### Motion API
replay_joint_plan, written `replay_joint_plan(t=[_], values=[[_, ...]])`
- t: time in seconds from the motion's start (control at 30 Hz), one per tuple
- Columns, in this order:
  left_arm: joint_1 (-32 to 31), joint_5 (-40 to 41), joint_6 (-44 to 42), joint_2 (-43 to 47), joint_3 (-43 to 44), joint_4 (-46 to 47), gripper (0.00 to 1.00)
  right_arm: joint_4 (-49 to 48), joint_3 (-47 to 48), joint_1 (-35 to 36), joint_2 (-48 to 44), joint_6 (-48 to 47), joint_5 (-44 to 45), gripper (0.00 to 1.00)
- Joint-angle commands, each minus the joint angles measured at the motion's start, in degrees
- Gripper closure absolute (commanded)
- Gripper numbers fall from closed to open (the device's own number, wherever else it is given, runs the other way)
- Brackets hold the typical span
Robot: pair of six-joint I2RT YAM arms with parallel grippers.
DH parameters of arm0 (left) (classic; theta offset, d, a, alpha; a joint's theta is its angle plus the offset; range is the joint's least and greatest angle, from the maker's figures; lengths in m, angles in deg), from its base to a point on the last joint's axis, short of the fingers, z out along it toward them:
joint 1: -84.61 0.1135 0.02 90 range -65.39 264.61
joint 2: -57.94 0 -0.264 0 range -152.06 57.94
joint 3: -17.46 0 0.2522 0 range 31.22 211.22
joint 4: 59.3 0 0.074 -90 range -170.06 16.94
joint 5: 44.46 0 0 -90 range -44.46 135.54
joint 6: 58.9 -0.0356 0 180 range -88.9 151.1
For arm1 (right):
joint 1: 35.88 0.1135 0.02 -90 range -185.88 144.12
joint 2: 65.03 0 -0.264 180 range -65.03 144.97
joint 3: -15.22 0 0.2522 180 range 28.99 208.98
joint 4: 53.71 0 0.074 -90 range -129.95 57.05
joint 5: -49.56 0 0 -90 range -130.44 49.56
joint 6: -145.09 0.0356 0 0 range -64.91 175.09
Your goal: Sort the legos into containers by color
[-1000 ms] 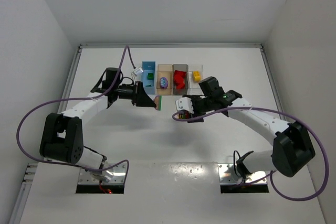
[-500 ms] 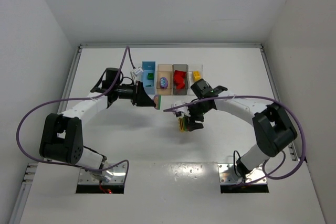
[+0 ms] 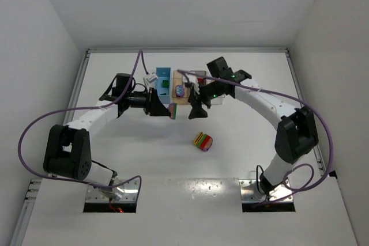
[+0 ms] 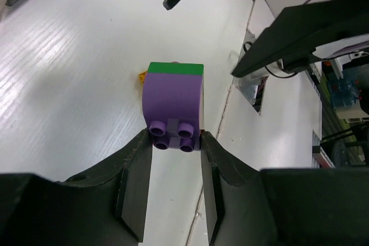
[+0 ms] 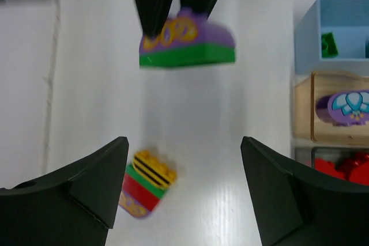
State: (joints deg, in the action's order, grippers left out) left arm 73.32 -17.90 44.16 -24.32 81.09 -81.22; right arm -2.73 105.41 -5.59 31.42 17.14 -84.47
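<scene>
The left gripper moves outward over the tan bin next, once the green layer is off. It releases the purple brick there, since a purple piece lies there.
My left gripper [image 3: 169, 111] is shut on a purple brick with a green layer [image 4: 173, 99] and holds it above the table; the brick also shows in the right wrist view [image 5: 187, 44]. My right gripper [image 5: 183, 148] is open and empty, above the table just right of that brick [image 3: 198, 112]. A clump of yellow, green, red and purple bricks [image 3: 202, 141] lies on the table below it [image 5: 147, 191]. The blue bin [image 5: 337, 15] holds a green brick, the tan bin [image 5: 305, 108] a purple piece, the dark grey bin red bricks [image 5: 340, 168]. The clear bin is hidden.
The row of bins stands at the back middle of the table; the blue bin [image 3: 163, 74] and tan bin [image 3: 180, 74] show, and my right arm [image 3: 230, 82] covers the others. The two grippers are close together in front of the bins.
My right gripper has opened and let go of the multicoloured clump, which now lies on the table. The right arm has swung back towards the bins. The left arm has not moved.
</scene>
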Motion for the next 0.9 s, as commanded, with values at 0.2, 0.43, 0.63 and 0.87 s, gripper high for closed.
replay_joint_plan(t=[0.2,0.43,0.63,0.87], values=[[-0.49,-0.11,-2.77,2.1,5.67,0.96,0.95,-31.37,-0.39,-8.3,6.74,55.13,-26.18,0.21],[-1.63,-0.11,-3.3,2.72,6.21,0.96,0.95,-49.67,-2.68,-9.1,10.07,74.15,-31.9,0.22],[-2.25,-0.11,-3.3,2.19,6.73,1.48,0.95,-52.32,-0.93,-8.05,11.4,75.22,-34.63,0.22],[-2.77,-1.16,-3.3,1.14,8.4,2.09,0.95,-54.17,-0.92,-7.52,11.4,74.69,-35.77,0.22]])
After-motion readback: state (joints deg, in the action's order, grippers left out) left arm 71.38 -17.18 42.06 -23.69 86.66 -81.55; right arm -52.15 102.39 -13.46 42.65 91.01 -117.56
